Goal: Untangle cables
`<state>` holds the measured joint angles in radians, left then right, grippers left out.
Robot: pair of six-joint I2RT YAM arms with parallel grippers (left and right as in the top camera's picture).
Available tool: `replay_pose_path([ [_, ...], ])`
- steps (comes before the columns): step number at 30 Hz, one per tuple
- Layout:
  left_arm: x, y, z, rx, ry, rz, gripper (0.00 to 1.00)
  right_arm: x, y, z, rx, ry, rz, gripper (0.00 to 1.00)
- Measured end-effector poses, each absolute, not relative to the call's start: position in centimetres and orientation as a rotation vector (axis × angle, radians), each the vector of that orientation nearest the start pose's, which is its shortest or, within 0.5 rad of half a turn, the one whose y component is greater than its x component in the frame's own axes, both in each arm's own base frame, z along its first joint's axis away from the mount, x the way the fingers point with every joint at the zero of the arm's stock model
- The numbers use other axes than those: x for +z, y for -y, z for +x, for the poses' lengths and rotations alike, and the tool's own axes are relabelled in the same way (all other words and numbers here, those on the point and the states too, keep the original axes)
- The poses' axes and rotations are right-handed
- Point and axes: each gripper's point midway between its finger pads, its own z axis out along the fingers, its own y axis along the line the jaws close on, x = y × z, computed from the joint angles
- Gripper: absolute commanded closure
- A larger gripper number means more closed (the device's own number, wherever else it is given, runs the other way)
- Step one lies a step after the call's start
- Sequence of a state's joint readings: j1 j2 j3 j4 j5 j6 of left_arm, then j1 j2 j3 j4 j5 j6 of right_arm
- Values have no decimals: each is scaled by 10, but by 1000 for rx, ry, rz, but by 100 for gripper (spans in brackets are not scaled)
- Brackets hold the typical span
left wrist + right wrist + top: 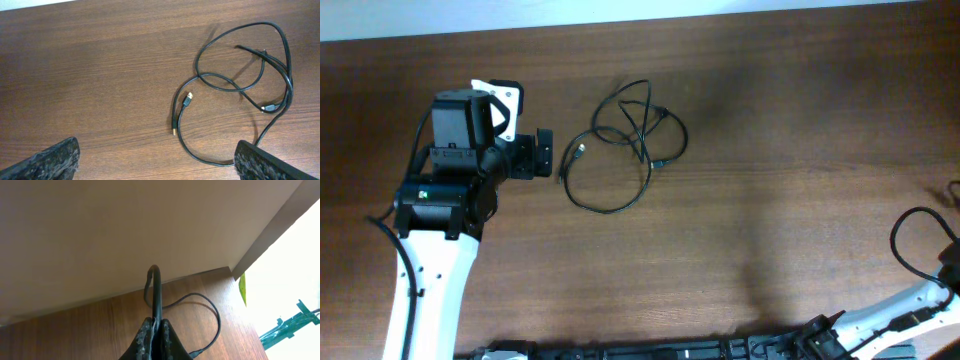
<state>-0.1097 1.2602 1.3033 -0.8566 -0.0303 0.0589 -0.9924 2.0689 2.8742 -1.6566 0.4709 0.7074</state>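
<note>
The table is below, so next I will lower my right gripper and let go of the black cable clear of the loops.
The cables [642,140] lie as thin black cords in loose overlapping loops on the brown table, right of my left gripper [544,153]. In the left wrist view the cables [270,107] spread ahead at the right, with a USB plug [187,99] and a second plug end beside it. My left gripper [157,165] is open and empty above the table; the lowest loop lies on the table a little to its right. My right gripper [156,326] is shut on a black cable [156,292], which rises from the fingers and loops over the table. That loop shows at the overhead's right edge [898,238].
The wooden table [770,150] ends at a pale wall along the top. The right arm [905,300] lies along the bottom right edge. A black bar runs along the bottom edge [670,352]. A table corner and green items show in the right wrist view [242,287].
</note>
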Motion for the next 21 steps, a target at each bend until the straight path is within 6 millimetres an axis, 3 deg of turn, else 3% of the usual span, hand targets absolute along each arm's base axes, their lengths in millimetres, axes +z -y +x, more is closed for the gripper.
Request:
replay_pose_path([
  [6, 257, 33, 349, 12, -2377, 186, 1, 381, 402, 169, -702, -1453, 1970, 95],
  [11, 257, 33, 349, 12, -2377, 186, 1, 375, 404, 172, -695, -1468, 1977, 57],
  [13, 257, 33, 349, 12, -2377, 186, 1, 373, 404, 173, -692, -1479, 1979, 49],
  [21, 257, 33, 349, 12, -2377, 186, 1, 370, 403, 173, -684, -1488, 1987, 46],
])
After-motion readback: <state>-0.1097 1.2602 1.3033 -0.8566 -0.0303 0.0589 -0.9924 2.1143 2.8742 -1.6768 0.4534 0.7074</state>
